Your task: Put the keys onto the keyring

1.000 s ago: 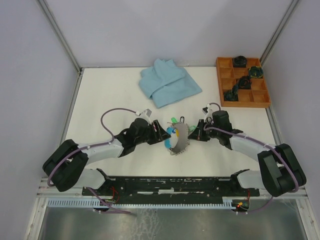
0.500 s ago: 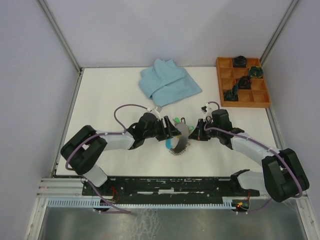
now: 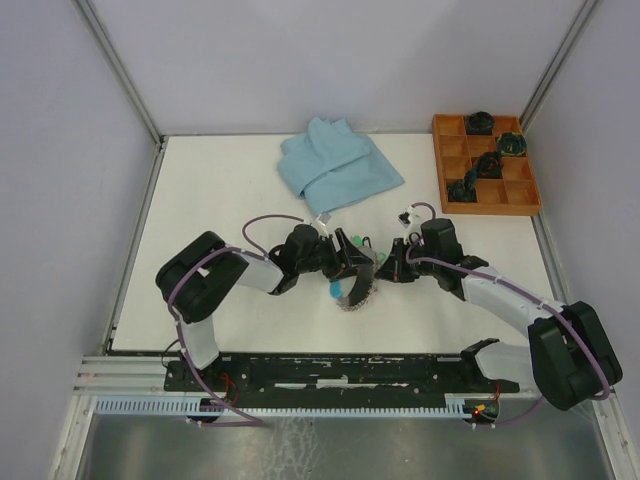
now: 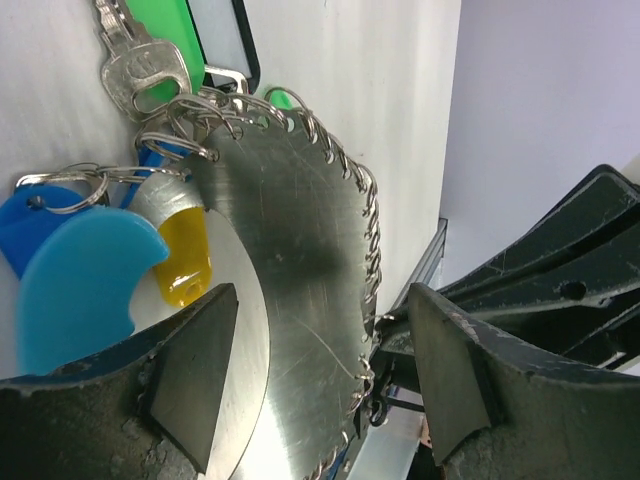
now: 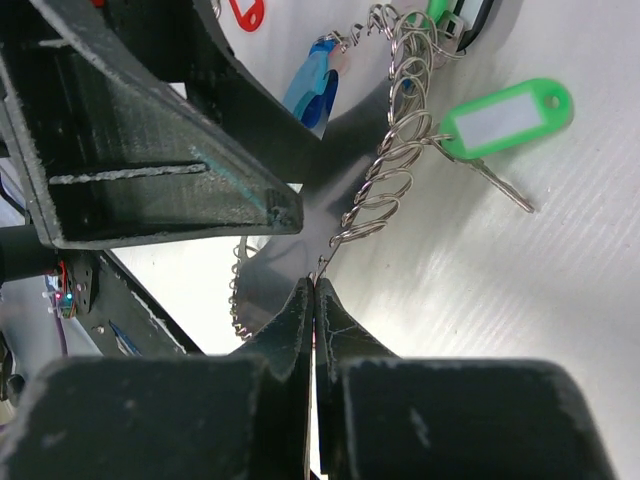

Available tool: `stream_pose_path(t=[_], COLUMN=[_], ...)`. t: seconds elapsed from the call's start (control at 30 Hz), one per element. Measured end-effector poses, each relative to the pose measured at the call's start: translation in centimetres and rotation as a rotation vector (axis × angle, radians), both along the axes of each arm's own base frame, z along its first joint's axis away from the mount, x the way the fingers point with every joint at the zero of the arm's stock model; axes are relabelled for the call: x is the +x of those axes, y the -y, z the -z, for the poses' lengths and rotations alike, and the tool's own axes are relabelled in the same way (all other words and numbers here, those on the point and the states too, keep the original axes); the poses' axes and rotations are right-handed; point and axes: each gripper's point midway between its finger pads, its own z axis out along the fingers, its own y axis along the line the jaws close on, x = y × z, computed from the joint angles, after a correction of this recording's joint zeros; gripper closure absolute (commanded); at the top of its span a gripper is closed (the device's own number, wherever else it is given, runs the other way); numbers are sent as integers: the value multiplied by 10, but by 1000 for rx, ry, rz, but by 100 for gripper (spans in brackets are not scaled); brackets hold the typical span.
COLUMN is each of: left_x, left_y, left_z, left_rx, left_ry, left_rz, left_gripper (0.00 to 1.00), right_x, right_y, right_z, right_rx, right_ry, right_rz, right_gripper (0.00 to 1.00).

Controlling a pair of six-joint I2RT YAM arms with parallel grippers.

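Note:
The keyring's metal side [image 3: 363, 273] [image 4: 300, 270] is already between the open fingers, so my left gripper should next rise slightly and close those fingers on that side.
The keyring [image 3: 360, 284] is a big grey loop with a coil rim and a light-blue segment, held on edge at the table's middle. My left gripper [image 3: 349, 262] is open. In the left wrist view its jaws [image 4: 322, 300] straddle the keyring's metal face [image 4: 300, 270] without gripping it. Keys hang on the rim there: a silver key [image 4: 140, 72] with a green tag, blue tags [image 4: 75, 290] and a yellow tag [image 4: 186, 250]. My right gripper [image 3: 388, 262] is shut on the coil rim [image 5: 385, 170], its jaws [image 5: 315, 285] pinching the wire. A green-tagged key [image 5: 505, 115] hangs from the rim.
A folded light-blue cloth [image 3: 335, 165] lies at the back centre. An orange compartment tray [image 3: 440, 160] with dark objects stands at the back right. White walls and metal posts close in the table.
My left arm has swung right and forward, and its gripper now reaches over the keyring. The keyring has shifted slightly. My right gripper has kept its hold.

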Motion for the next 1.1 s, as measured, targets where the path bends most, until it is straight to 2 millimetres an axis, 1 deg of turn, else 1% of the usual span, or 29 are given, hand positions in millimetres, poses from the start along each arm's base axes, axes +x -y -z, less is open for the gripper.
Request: stream_pose_path(t=[0.13, 0.23, 0.37, 0.53, 0.7, 0.87, 0.93, 1.1], left_x=[1, 2, 3, 6, 5, 4, 5, 7], left_y=[4, 8, 12, 10, 5, -4, -7, -11], left_z=[1, -3, -7, -11, -13, -13, -15, -27], left_rx=[-31, -69, -110, -141, -168, -191, -198, -224], left_ry=[-17, -22, -30, -26, -12, -11, -7, 23], left_rz=[4, 2, 3, -11, -21, -33, -39, -40], left_gripper=[27, 30, 39, 54, 65, 73, 77, 82], right_x=[-2, -3, -3, -4, -3, 0, 1, 1], right_y=[-3, -6, -9, -14, -11, -8, -6, 0], right_z=[-1, -5, -9, -16, -22, -36, -40, -51], right_rx=[0, 3, 5, 5, -23, -40, -47, -74], right_ry=[5, 15, 28, 45, 69, 123, 139, 189], right_rz=[-15, -25, -39, -58, -67, -71, -73, -78], right_gripper=[99, 99, 99, 96, 87, 72, 69, 56])
